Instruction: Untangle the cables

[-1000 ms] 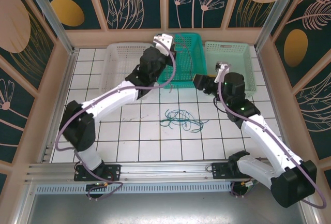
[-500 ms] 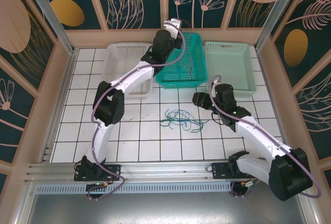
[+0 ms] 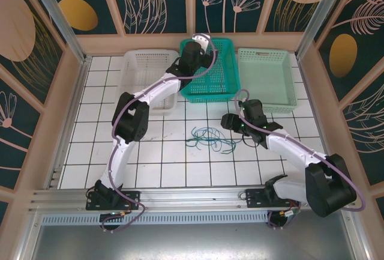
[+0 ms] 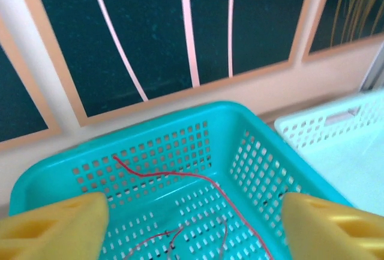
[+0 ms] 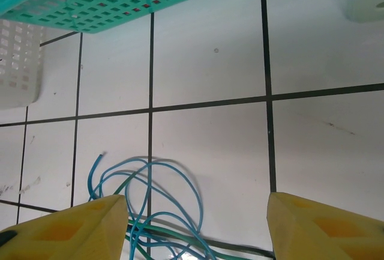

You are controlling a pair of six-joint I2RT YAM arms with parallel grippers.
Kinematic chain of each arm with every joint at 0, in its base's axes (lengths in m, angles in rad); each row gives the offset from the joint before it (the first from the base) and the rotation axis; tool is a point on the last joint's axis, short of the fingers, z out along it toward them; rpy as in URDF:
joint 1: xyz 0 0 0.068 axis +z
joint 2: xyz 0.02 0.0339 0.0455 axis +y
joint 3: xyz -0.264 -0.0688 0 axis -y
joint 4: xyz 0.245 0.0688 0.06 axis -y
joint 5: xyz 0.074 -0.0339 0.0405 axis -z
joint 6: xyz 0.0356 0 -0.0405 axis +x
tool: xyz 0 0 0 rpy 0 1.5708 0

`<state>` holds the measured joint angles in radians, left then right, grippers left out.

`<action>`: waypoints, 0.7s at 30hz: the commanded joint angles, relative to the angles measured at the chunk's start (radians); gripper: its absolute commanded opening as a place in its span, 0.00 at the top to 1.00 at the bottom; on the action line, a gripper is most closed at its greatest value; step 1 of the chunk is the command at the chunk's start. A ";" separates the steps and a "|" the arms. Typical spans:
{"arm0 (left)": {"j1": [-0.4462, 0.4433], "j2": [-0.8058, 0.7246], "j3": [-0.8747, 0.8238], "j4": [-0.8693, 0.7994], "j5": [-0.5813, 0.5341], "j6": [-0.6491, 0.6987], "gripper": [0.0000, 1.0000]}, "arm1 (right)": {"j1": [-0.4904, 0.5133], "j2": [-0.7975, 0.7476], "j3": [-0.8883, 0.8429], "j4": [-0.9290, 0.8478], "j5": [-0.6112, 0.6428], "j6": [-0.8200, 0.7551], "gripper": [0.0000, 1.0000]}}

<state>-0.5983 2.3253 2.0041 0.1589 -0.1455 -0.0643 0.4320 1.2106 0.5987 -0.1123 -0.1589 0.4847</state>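
My right gripper should next go down and back toward the tangle and bring its open fingers around the blue cable's loop (image 3: 213,134) (image 5: 165,214), because that loop crosses over the green cable.
A tangle of thin blue and green cables (image 3: 210,139) lies on the white tiles at mid-table. My right gripper (image 3: 225,120) hovers just right of it, open. In the right wrist view the blue cable (image 5: 177,172) loops over a green cable (image 5: 174,234) between the fingers, nearer the left one, with the right gripper (image 5: 195,215) touching neither. My left gripper (image 3: 201,42) reaches over the teal basket (image 3: 211,97) at the back. In the left wrist view the left gripper (image 4: 192,207) is open above the teal basket (image 4: 180,113), where a red cable (image 4: 182,174) lies loose on the floor.
A white basket (image 3: 129,80) stands left of the teal one and a pale green basket (image 3: 287,101) stands to its right. Patterned walls close in the back and sides. The left arm stretches diagonally across the table's left half.
The left arm has straightened out over the teal basket and its jaws now stand open. The right gripper has moved left and nearer, toward the tangle.
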 commanded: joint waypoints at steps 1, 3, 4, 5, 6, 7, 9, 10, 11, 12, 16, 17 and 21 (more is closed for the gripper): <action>-0.002 -0.115 -0.011 -0.055 0.019 -0.020 0.02 | 0.014 0.016 0.026 -0.003 -0.068 -0.011 0.37; -0.001 -0.175 -0.054 -0.053 0.010 -0.025 0.02 | 0.032 0.030 0.046 -0.031 -0.083 -0.020 0.37; -0.002 -0.201 -0.081 -0.046 0.011 -0.027 0.01 | 0.041 0.034 0.055 -0.043 -0.088 -0.025 0.38; -0.001 -0.235 -0.116 -0.035 0.012 -0.030 0.02 | 0.054 0.043 0.064 -0.055 -0.092 -0.028 0.38; -0.002 -0.270 -0.161 -0.018 0.016 -0.034 0.02 | 0.068 0.050 0.074 -0.065 -0.091 -0.029 0.38; -0.002 -0.297 -0.202 -0.003 0.018 -0.036 0.02 | 0.078 0.057 0.083 -0.072 -0.095 -0.029 0.39; -0.001 -0.374 -0.310 0.045 0.017 -0.046 0.01 | 0.102 0.077 0.103 -0.090 -0.109 -0.032 0.39; -0.002 -0.405 -0.357 0.066 0.014 -0.050 0.01 | 0.109 0.087 0.114 -0.105 -0.110 -0.032 0.40; -0.002 -0.437 -0.413 0.091 0.012 -0.056 0.02 | 0.109 0.101 0.127 -0.122 -0.110 -0.033 0.40; -0.002 -0.471 -0.467 0.114 0.012 -0.061 0.02 | 0.130 0.114 0.139 -0.138 -0.110 -0.037 0.40; -0.002 -0.569 -0.631 0.159 -0.005 -0.082 0.01 | 0.152 0.152 0.161 -0.182 -0.127 -0.041 0.42; -0.002 -0.592 -0.669 0.167 -0.009 -0.087 0.01 | 0.155 0.157 0.162 -0.187 -0.126 -0.039 0.42; -0.002 -0.692 -0.813 0.220 -0.011 -0.113 0.01 | 0.161 0.172 0.162 -0.204 -0.123 -0.034 0.44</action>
<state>-0.5983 1.6985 1.2598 0.3054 -0.1425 -0.1413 0.5854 1.3693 0.7345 -0.2657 -0.2646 0.4580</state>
